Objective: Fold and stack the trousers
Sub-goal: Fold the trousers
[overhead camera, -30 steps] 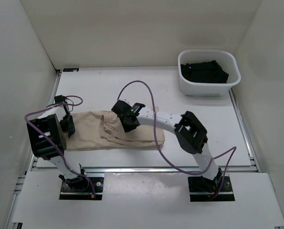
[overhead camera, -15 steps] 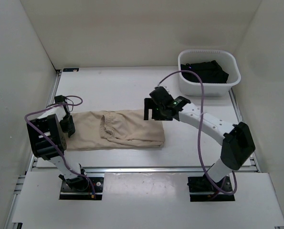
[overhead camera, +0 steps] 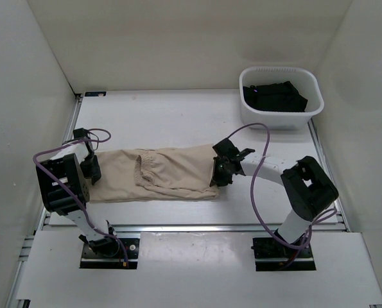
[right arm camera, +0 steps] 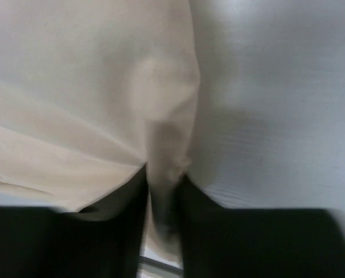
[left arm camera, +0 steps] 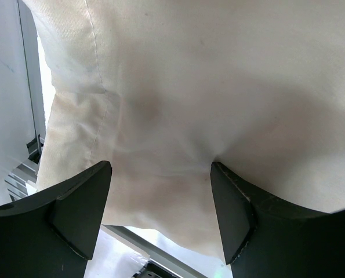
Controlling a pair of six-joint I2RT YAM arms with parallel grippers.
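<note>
I should next carry the held fold of the trousers with my right gripper over the trousers' middle [overhead camera: 162, 160] and let go of it there, because that place is to the left of my right gripper in the top view.
The beige trousers [overhead camera: 165, 173] lie folded in a long flat band across the left and middle of the white table. My left gripper [overhead camera: 91, 171] sits at their left end; in the left wrist view it [left arm camera: 160, 191] is open, its black fingers [left arm camera: 79, 208] wide apart with the cloth [left arm camera: 207, 87] spread under them. My right gripper [overhead camera: 219, 173] is at the trousers' right edge. In the blurred right wrist view it [right arm camera: 163, 194] is shut on a raised fold of the cloth [right arm camera: 73, 87] at that edge.
A white tub [overhead camera: 312, 112] holding dark clothes [overhead camera: 274, 96] stands at the back right. White walls close in the left, back and right. A metal rail [overhead camera: 197, 226] runs along the table's near edge. Purple cables loop from both arms.
My right arm has swung from the middle of the trousers out to the right, then come down on their right edge and shut on the cloth. The left arm has not moved.
</note>
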